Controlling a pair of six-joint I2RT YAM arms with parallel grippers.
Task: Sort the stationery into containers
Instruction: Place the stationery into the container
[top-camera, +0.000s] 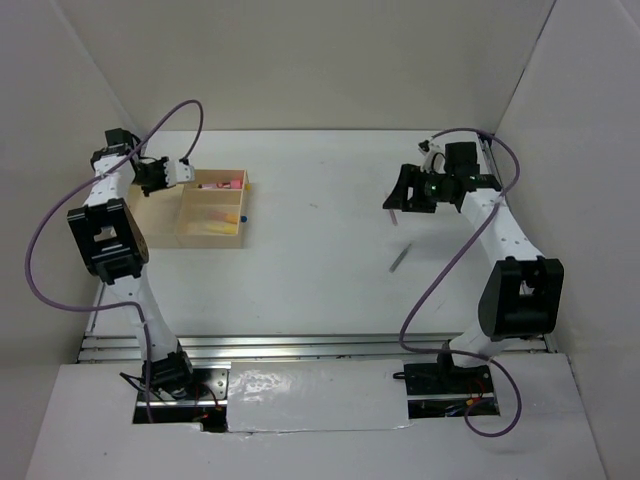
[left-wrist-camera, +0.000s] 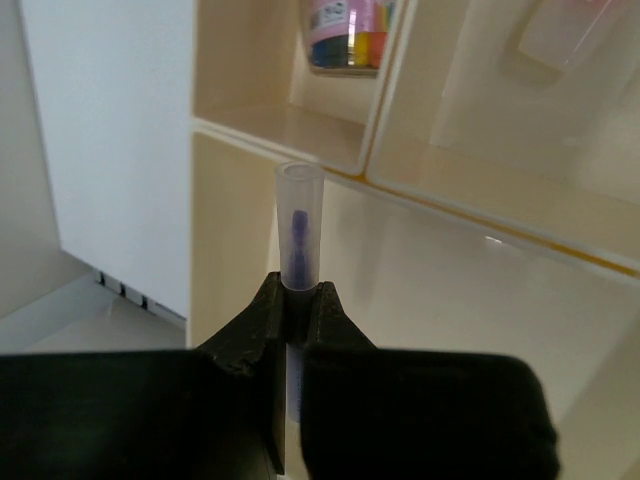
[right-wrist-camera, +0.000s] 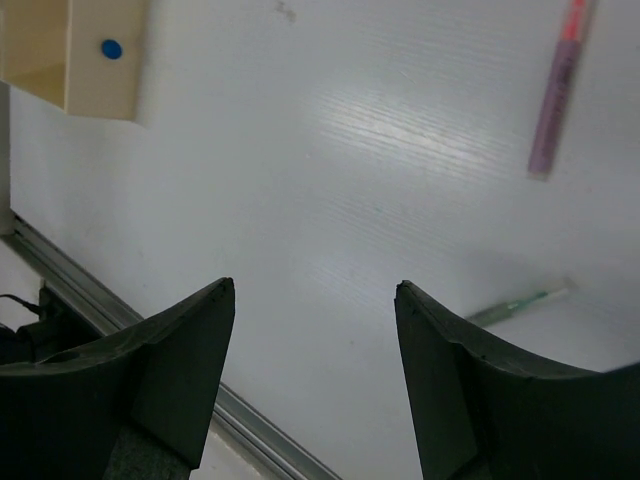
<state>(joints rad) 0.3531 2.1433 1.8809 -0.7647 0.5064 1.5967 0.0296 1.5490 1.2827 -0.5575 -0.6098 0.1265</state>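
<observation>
The tray's bare section is open and empty beneath my left gripper, so I will move the gripper down into it next and let go of the thin pen there.
The wooden tray lies at the back left. A clear pack with a pink label lies in its far right compartment and yellow markers in its near right one. My left gripper hovers over the tray's left side, shut on a thin pen with a clear cap; the left wrist view shows this gripper above a bare compartment, with the pink-labelled pack beyond. My right gripper hangs open and empty above the table. Below it lie a pink pen and a thin grey pen.
The right wrist view catches a corner of the tray with a blue dot at top left, and a metal rail along the table's near edge. White walls close in the table on three sides.
</observation>
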